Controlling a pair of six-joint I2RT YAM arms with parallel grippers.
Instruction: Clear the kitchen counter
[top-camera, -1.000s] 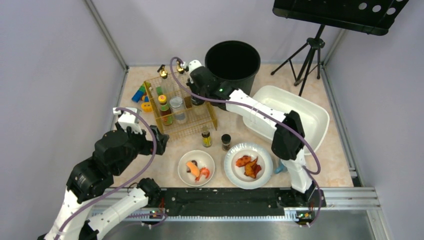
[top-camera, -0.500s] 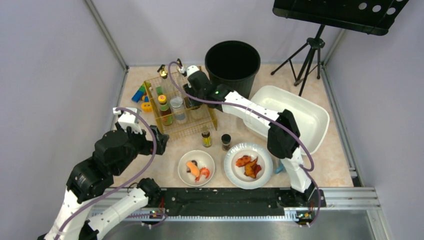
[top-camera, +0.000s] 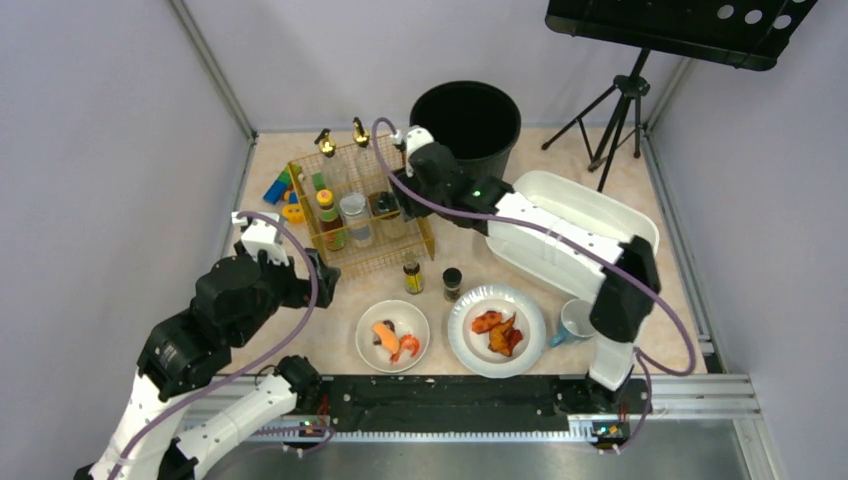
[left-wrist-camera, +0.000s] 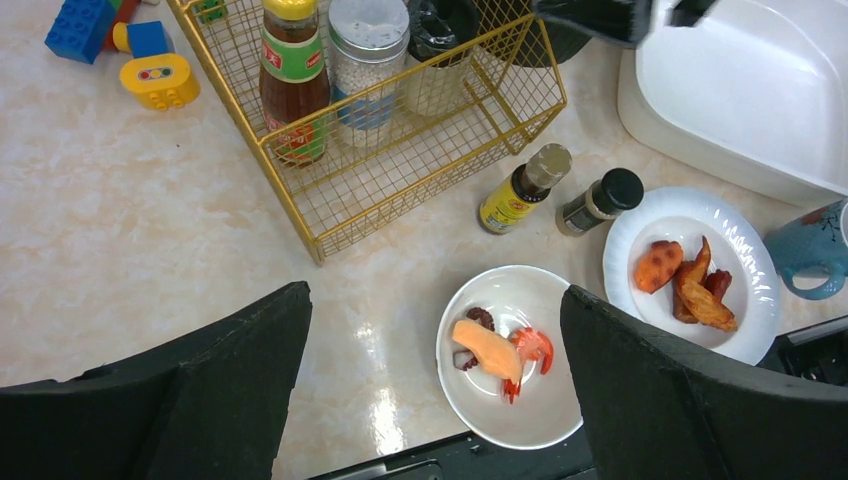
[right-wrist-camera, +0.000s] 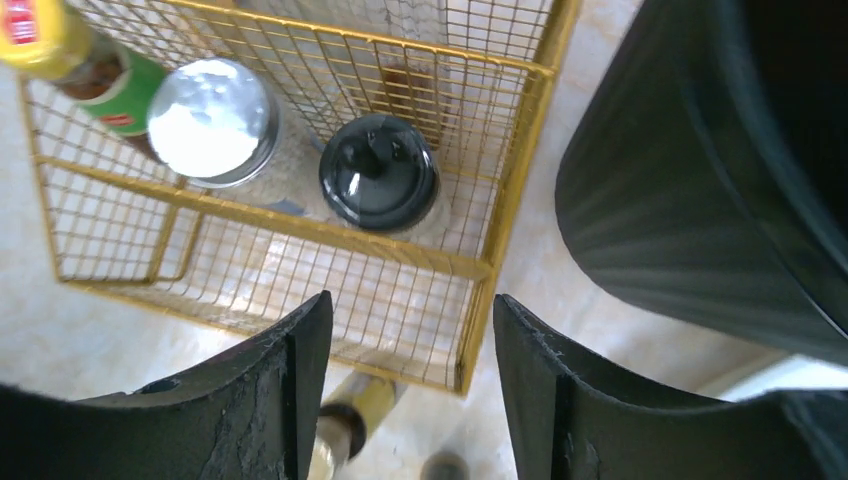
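Note:
The bottle is standing outside the rack, and the rack's near row has room, so my right gripper will next come back from the rack and go down onto the yellow-labelled bottle's cap (top-camera: 411, 267) (right-wrist-camera: 331, 446).
The beige marbled kitchen counter (top-camera: 455, 245) carries a yellow wire rack (top-camera: 362, 205) of bottles. My right gripper (top-camera: 402, 192) hangs open just above the rack's right end. Below its fingers a black-lidded jar (right-wrist-camera: 378, 172) stands free in the rack (right-wrist-camera: 300, 230), beside a silver-lidded jar (right-wrist-camera: 212, 118). My left gripper (left-wrist-camera: 432, 295) is wide open and holds nothing. It hovers over the counter's near left, behind and to the left of a small bowl of shrimp (left-wrist-camera: 510, 355). A plate of fried chicken (top-camera: 497, 330), a yellow-labelled bottle (top-camera: 411, 275) and a black-capped bottle (top-camera: 452, 283) stand on the counter.
A white tub (top-camera: 560, 180) sits at the right under the right arm, and a black bin (top-camera: 466, 118) stands at the back. A blue mug (top-camera: 575, 322) sits near the right arm's base. Toy blocks (top-camera: 283, 195) lie left of the rack.
My right gripper has opened and let go of the black-lidded jar, which now stands in the rack. The right arm has swung right and uncovered the blue mug. The left arm is still.

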